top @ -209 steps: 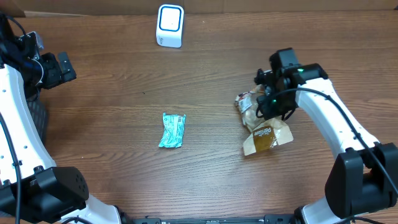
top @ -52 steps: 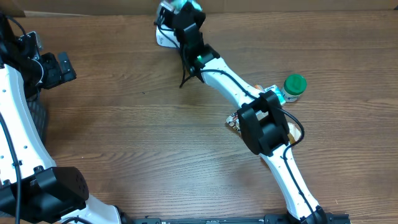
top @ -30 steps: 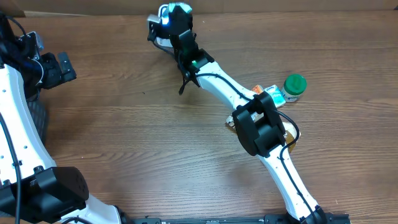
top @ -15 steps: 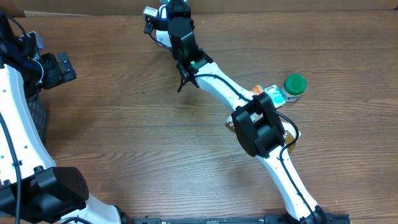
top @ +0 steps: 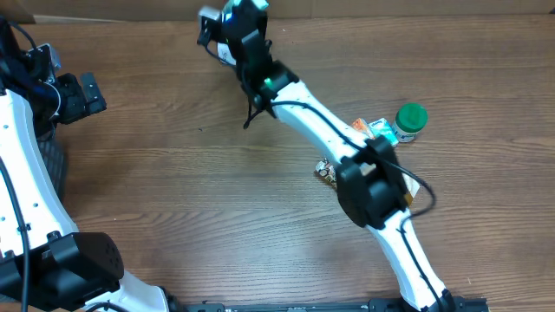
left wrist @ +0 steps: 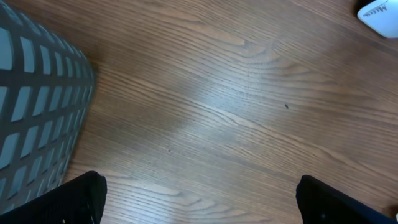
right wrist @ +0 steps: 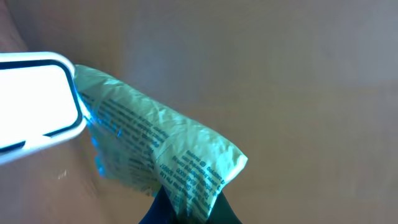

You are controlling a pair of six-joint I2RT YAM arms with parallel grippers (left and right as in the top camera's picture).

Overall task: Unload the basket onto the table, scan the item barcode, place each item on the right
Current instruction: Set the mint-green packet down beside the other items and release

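Observation:
The packet already reaches the glowing scanner, so my right gripper will swing back toward the green-lidded jar next, then go down over the snack packets to open.
The item is a crinkled teal-green packet with printed text. My right gripper is shut on its lower corner. The packet's far end reaches the glowing white scanner at the left of the right wrist view. From overhead, the right arm stretches across the table, with the right gripper over the scanner at the far edge, hiding most of it. At the left edge my left gripper is open, its two fingertips far apart above bare wood.
A green-lidded jar and some snack packets lie right of centre, partly under the right arm. A grey mesh basket stands beside the left gripper. A corner of the scanner shows in the left wrist view.
The right gripper has moved a long way up and left, bringing the packet over the scanner, and the right arm's elbow has swung left. The left arm has not moved.

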